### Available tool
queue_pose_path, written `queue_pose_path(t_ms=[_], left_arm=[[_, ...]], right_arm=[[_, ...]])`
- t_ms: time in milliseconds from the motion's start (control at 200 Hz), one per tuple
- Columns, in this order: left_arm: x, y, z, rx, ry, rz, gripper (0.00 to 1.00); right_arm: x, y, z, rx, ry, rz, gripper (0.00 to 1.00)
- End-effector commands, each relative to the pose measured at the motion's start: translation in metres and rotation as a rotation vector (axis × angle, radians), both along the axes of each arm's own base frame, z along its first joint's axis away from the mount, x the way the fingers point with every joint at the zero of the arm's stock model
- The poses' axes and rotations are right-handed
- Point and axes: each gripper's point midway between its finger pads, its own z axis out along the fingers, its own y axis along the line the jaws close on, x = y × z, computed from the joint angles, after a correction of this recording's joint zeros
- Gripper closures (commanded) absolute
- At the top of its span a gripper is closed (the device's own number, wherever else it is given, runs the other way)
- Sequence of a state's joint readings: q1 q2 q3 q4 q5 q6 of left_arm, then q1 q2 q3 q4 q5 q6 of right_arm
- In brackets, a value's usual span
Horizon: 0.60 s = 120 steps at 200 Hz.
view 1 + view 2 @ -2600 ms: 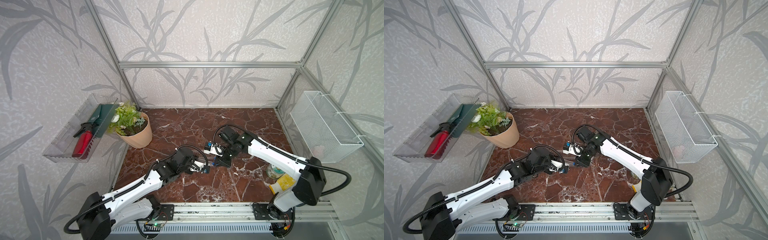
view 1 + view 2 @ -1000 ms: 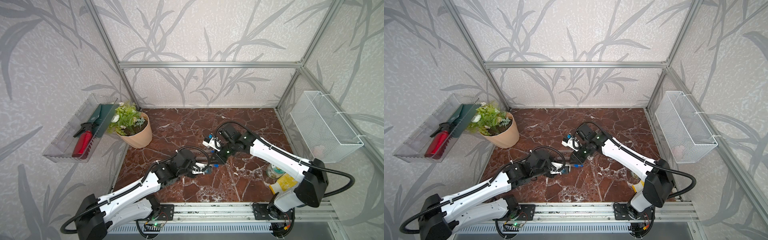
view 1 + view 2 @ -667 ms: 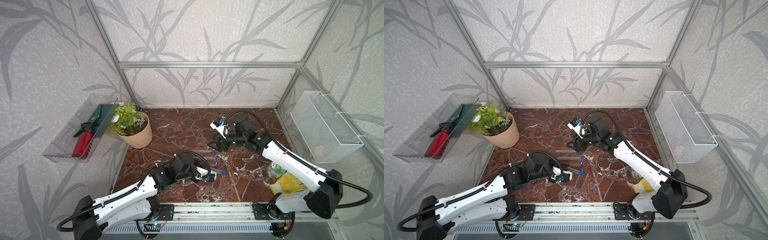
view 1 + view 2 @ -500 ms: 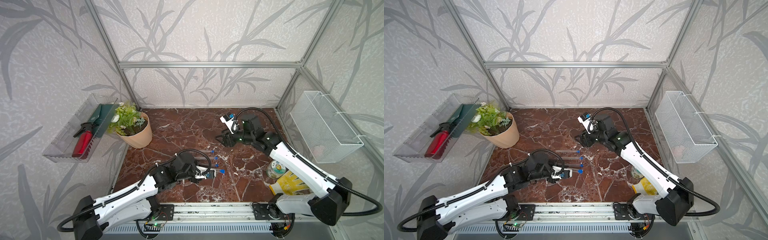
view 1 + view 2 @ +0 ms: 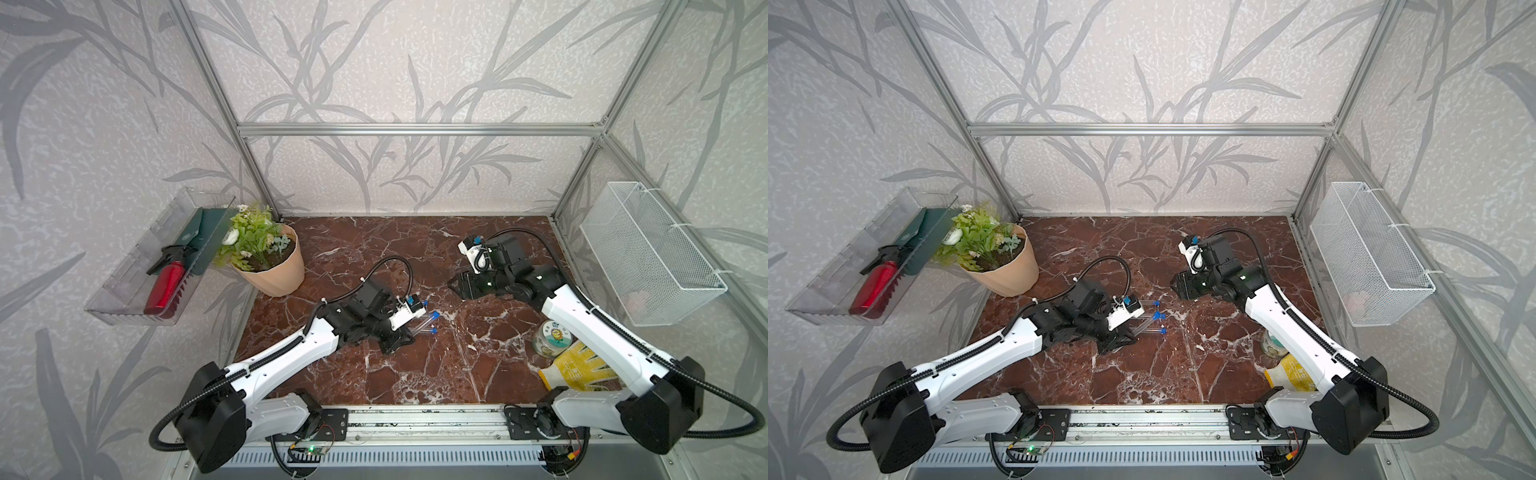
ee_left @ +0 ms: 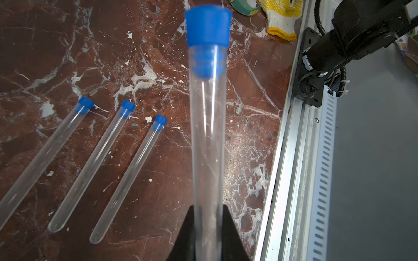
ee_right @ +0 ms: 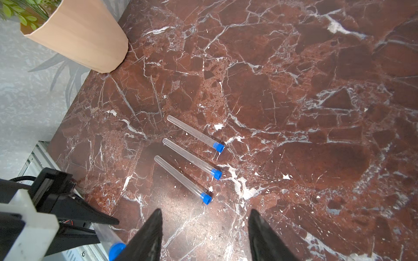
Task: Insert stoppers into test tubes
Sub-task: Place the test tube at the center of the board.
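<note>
The tube has its stopper, so the left gripper needs to turn parallel to the other tubes and move down to release the tube on bare marble alongside [image 5: 424,342] [image 6: 167,187], which is below.
My left gripper [image 6: 208,206] is shut on the lower end of a clear test tube [image 6: 208,135], and a blue stopper [image 6: 207,24] sits in that tube's mouth. Three other test tubes [image 7: 192,159] lie side by side on the marble table [image 5: 415,374], each with a blue stopper [image 7: 216,174] in its mouth. In both top views the left gripper [image 5: 399,340] [image 5: 1115,341] hovers low beside that row. My right gripper [image 7: 205,211] is open with nothing between its fingers. It hangs to the right of the row, apart from it [image 5: 457,284] [image 5: 1177,286].
A potted plant [image 5: 272,266] stands at the back left. A jar [image 5: 550,337] and a yellow glove [image 5: 577,370] lie near the right arm's base. A wire basket [image 5: 648,253] hangs on the right wall and a clear tray [image 5: 124,299] on the left. A metal rail [image 5: 415,415] runs along the front.
The right gripper has opened, let go at the held tube's mouth and drawn back to the right. The left gripper stays shut on the tube, now stoppered, and has shifted slightly.
</note>
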State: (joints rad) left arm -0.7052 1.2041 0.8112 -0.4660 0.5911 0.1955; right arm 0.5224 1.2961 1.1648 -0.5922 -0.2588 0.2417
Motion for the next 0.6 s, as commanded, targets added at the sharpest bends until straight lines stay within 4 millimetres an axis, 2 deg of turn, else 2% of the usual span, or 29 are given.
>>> queue_pose_path(t_ms=[0,100,215,315,490,595], left_arm=[[-0.003,-0.003,0.009,-0.028,0.041,0.002,1.0],[0.001,0.006,-0.005,0.054,-0.012,-0.013,1.0],[0.003,0.031,-0.04,0.363,-0.172,-0.112,1.0],[0.001,0.047,-0.057,0.543,-0.245,-0.266,1.0],[0.0,0.048,-0.08,0.675,-0.316,-0.428,1.0],[0.008,0.044,-0.089,0.731,-0.321,-0.426,1.0]], right_arm=[[-0.007,-0.009,0.007,0.001,-0.012,-0.023,0.4],[-0.008,-0.012,0.005,-0.01,-0.013,-0.028,0.41],[-0.007,-0.024,-0.005,-0.066,0.002,-0.074,0.4],[-0.005,-0.035,-0.014,-0.085,0.033,-0.118,0.41],[-0.007,-0.039,-0.017,-0.088,0.044,-0.131,0.42],[-0.008,-0.041,-0.018,-0.095,0.047,-0.133,0.42]])
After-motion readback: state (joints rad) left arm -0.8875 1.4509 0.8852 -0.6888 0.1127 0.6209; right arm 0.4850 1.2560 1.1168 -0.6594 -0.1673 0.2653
